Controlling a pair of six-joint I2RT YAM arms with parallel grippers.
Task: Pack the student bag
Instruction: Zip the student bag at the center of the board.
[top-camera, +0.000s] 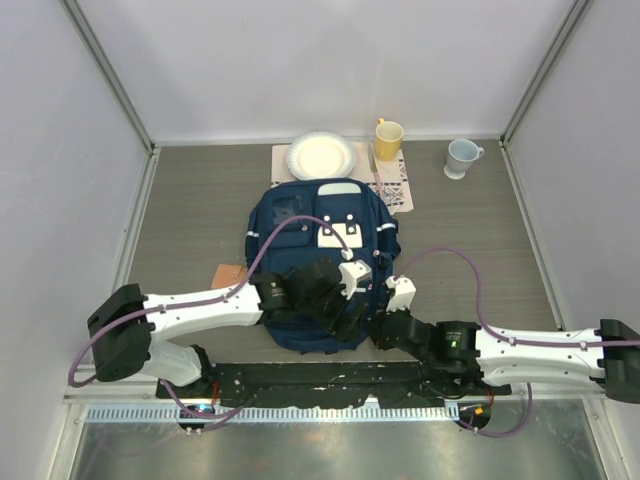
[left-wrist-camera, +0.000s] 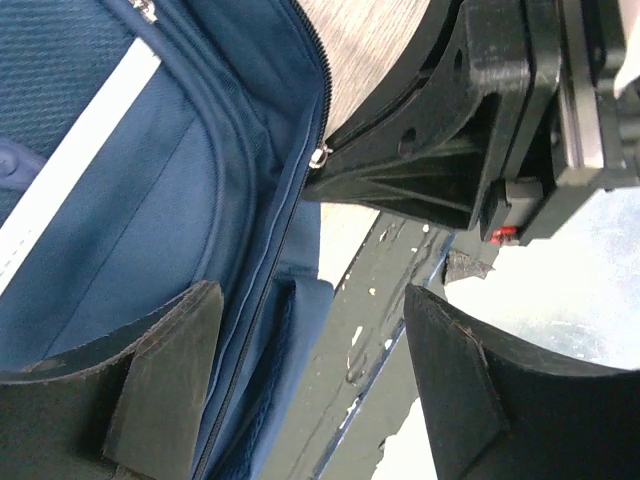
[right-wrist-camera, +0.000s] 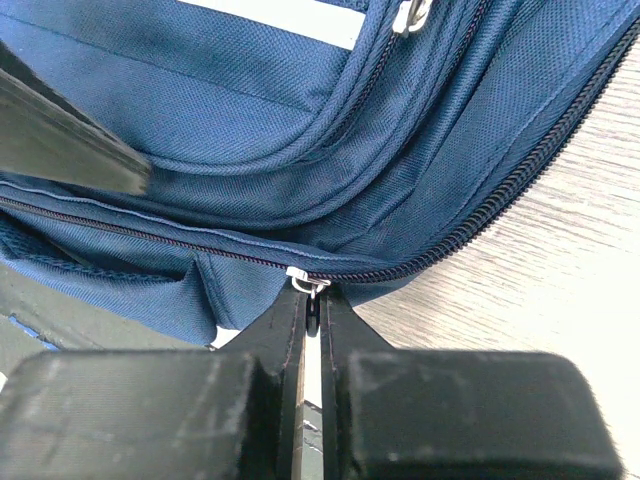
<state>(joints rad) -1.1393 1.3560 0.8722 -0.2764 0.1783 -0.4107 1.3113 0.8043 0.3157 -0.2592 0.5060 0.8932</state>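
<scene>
My right gripper draws the zipper pull (right-wrist-camera: 308, 283) outward along the bag's side next and releases it there, since the zipper track (right-wrist-camera: 548, 153) runs on outward that way.
The student bag (top-camera: 320, 225), navy with thin white stripes and a white patch, lies flat mid-table. My right gripper (right-wrist-camera: 312, 300) is shut on the small metal zipper pull (right-wrist-camera: 308, 283) of the bag's main zipper at its near right corner (right-wrist-camera: 300, 150); it shows in the top view (top-camera: 385, 322) too. My left gripper (left-wrist-camera: 315, 310) is open and empty, hovering over the bag's near edge (left-wrist-camera: 150, 200), with one finger over the fabric and the other past the edge. In the top view the left gripper (top-camera: 345, 308) sits just left of the right one. The bag's inside is hidden.
A white plate (top-camera: 321, 156), a yellow mug (top-camera: 388, 139) and a patterned cloth (top-camera: 398, 185) lie behind the bag. A pale mug (top-camera: 461, 157) stands at the back right. A flat orange-brown item (top-camera: 230, 275) lies left of the bag. The black base rail (top-camera: 300, 378) runs along the near edge.
</scene>
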